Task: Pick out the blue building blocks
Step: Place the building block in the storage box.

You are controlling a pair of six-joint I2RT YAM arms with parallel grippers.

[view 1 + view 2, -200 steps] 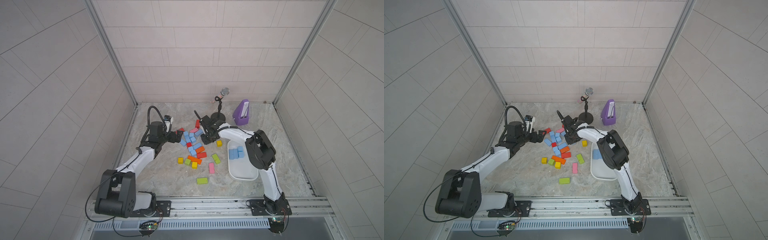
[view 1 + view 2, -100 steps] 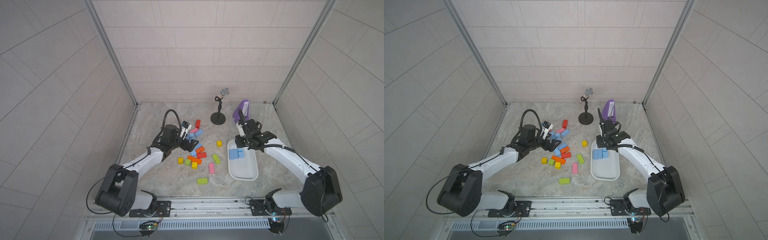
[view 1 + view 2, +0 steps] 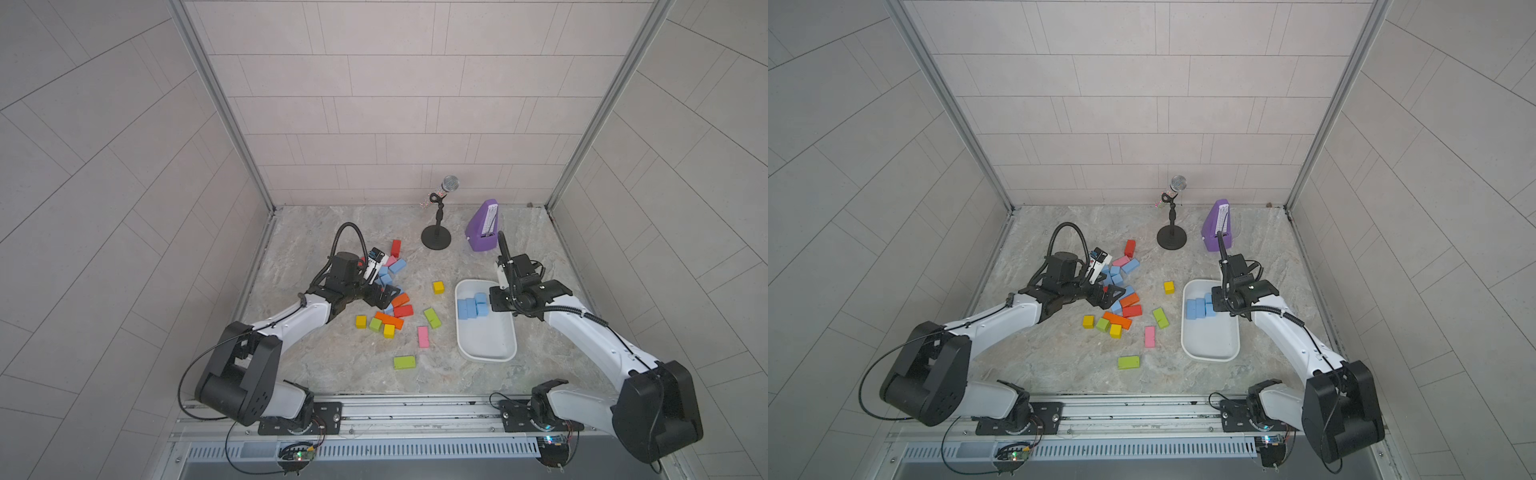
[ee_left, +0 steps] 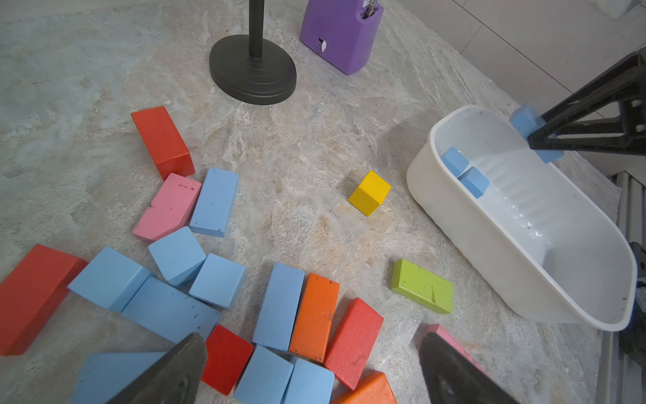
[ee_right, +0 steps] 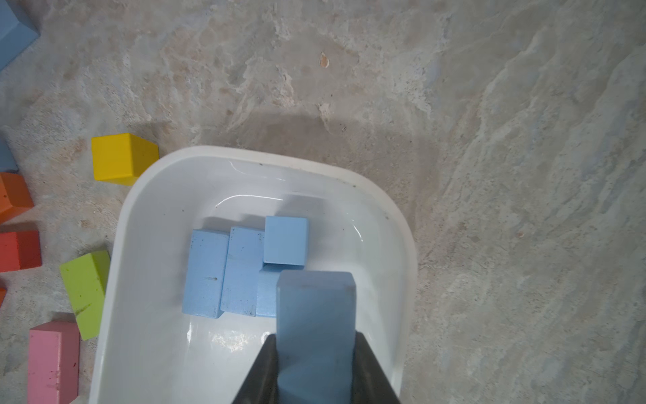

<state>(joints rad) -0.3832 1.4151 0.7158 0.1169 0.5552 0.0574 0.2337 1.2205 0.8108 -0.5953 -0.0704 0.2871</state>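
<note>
My right gripper is above the bare bottom of the tray. It will move down there next, beside the blue blocks, and release the oblong block where there is room.
Several blue building blocks (image 4: 279,304) lie mixed with red, orange and pink blocks in a pile (image 3: 397,266) left of centre. My left gripper (image 4: 311,349) hangs open low over the pile's near side (image 3: 380,297), with nothing between its fingers. My right gripper (image 5: 314,341) is shut on one oblong blue block (image 5: 314,307), held above the right side of the white tray (image 5: 244,154). Several blue blocks (image 5: 241,269) lie side by side inside the tray (image 3: 486,357). The held block also shows in the left wrist view (image 4: 524,120).
A black microphone stand (image 3: 435,239) and a purple metronome (image 3: 482,232) stand at the back. A yellow cube (image 3: 438,287), a green brick (image 3: 432,318) and a pink brick (image 3: 423,336) lie between pile and tray. Another green brick (image 3: 404,362) lies nearer the front.
My right arm has swung from the pile across to above the tray. My left gripper has moved right, from the pile's left edge to over its middle, and opened slightly wider.
</note>
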